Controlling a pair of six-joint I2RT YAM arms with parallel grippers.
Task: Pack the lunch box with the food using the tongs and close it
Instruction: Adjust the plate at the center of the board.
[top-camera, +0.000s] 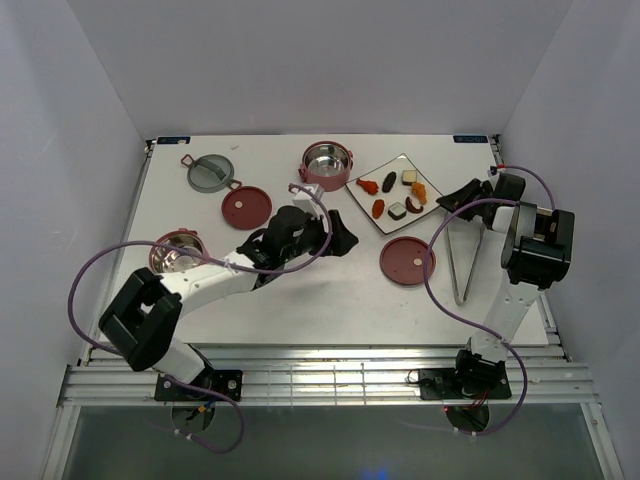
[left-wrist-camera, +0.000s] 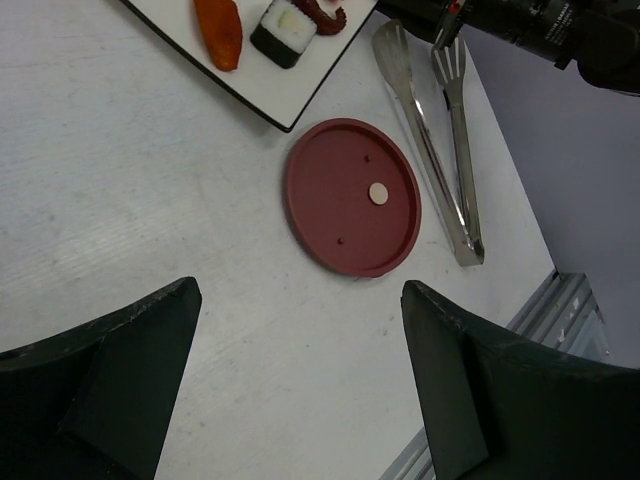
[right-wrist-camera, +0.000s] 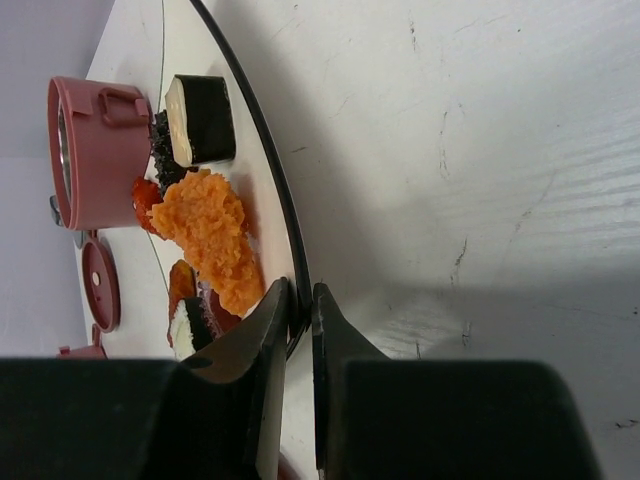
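I will next slide the plate (top-camera: 404, 160) left in the top view with my right gripper, onto the table's bare middle, and release the plate's rim.
The food (top-camera: 397, 209) lies on a white square plate (top-camera: 404, 160); an orange fried piece (right-wrist-camera: 205, 235) and a sushi roll (right-wrist-camera: 200, 120) show up close. My right gripper (top-camera: 455, 200) (right-wrist-camera: 300, 297) is shut on the plate's black rim (right-wrist-camera: 270, 160) at its right corner. The tongs (top-camera: 465, 260) (left-wrist-camera: 445, 170) lie flat on the table below that gripper, untouched. One lunch box bowl (top-camera: 327, 165) (right-wrist-camera: 90, 150) stands just left of the plate, another (top-camera: 178, 250) at the left. My left gripper (top-camera: 340, 237) (left-wrist-camera: 300, 290) hangs open and empty over the table's middle.
One red disc lid (top-camera: 407, 261) (left-wrist-camera: 352, 195) lies between the plate and the tongs, a second (top-camera: 246, 207) left of centre. The grey-green lid (top-camera: 211, 171) is at the back left. The table's right edge (left-wrist-camera: 540, 290) runs just past the tongs.
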